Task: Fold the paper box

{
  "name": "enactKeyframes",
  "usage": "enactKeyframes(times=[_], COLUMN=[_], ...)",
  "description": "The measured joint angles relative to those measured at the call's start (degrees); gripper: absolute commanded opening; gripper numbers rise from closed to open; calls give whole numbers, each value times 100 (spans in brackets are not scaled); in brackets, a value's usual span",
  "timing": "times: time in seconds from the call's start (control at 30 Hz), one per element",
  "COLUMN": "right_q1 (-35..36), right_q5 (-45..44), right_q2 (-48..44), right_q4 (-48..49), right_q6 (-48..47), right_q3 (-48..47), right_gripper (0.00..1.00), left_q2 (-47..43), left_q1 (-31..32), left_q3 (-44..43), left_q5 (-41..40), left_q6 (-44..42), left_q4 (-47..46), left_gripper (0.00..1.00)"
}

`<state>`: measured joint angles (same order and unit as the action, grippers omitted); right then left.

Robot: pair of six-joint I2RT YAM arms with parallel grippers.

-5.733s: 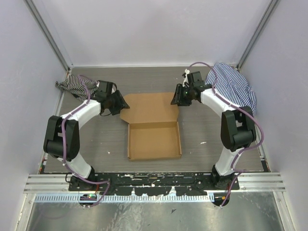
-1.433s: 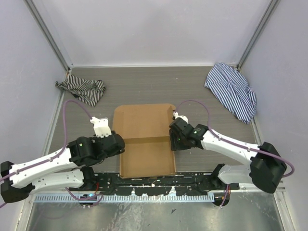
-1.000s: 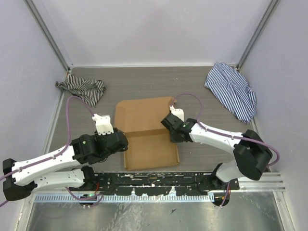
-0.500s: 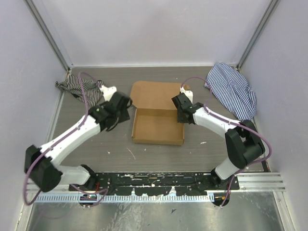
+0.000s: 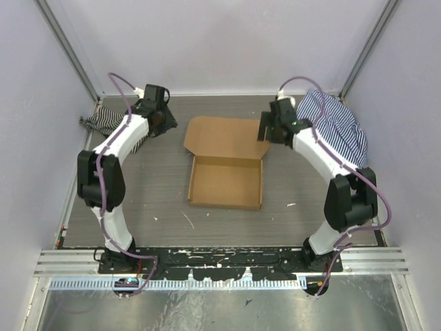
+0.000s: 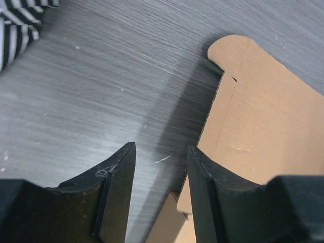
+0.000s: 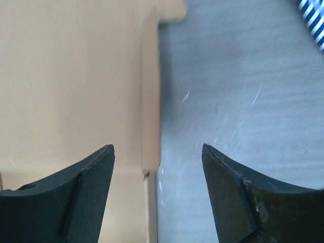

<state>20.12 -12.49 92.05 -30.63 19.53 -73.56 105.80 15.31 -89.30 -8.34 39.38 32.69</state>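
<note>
I need to lower my right gripper's fingers outward next, to the lid's edge near its rounded tab (image 7: pixel 151 76). The edge is below and farther outward, and my fingers are already on either side of it.
The paper box (image 5: pixel 226 182) is a brown cardboard tray in the middle of the table, with its lid flap (image 5: pixel 227 136) lying open and flat behind it. My left gripper (image 5: pixel 167 123) is open and empty, just left of the lid's far left corner. The left wrist view shows its gap (image 6: pixel 161 147) over the table beside the lid's rounded tab (image 6: pixel 263 126). My right gripper (image 5: pixel 266 131) is open and empty at the lid's right edge. In the right wrist view its gap (image 7: pixel 158 147) straddles that cardboard edge (image 7: pixel 76 76) without touching it.
A dark striped cloth (image 5: pixel 110 123) lies at the far left, under the left arm, and shows in the left wrist view (image 6: pixel 15 20). A blue striped cloth (image 5: pixel 337 127) lies at the far right, behind the right arm. Grey walls close in the back and both sides.
The lid, already open a second ago, still lies open and flat. In the last half second both grippers have moved toward the back; the box has stayed put.
</note>
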Motion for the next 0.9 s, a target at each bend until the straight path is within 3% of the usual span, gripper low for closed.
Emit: enactKeyframes(times=[0.2, 0.4, 0.57, 0.73, 0.9], right_q1=[-841, -844, -826, -826, -831], right_q5=[741, 1432, 1663, 1781, 1801], right_q2=[1128, 2201, 2555, 2621, 2651], right_q4=[39, -87, -214, -256, -219], right_q6=[-20, -81, -109, -170, -162], right_q3=[-1294, -1930, -2094, -2253, -2363], right_gripper=[64, 59, 56, 19, 7], left_q2=[813, 1134, 1449, 1624, 1670], left_q1=[22, 59, 59, 59, 59], left_q3=[-503, -1019, -1622, -1766, -1764], left_q5=[538, 750, 734, 719, 664], left_q6=[-201, -385, -579, -664, -732], left_q4=[-7, 179, 286, 415, 494], left_gripper=[51, 51, 51, 51, 51])
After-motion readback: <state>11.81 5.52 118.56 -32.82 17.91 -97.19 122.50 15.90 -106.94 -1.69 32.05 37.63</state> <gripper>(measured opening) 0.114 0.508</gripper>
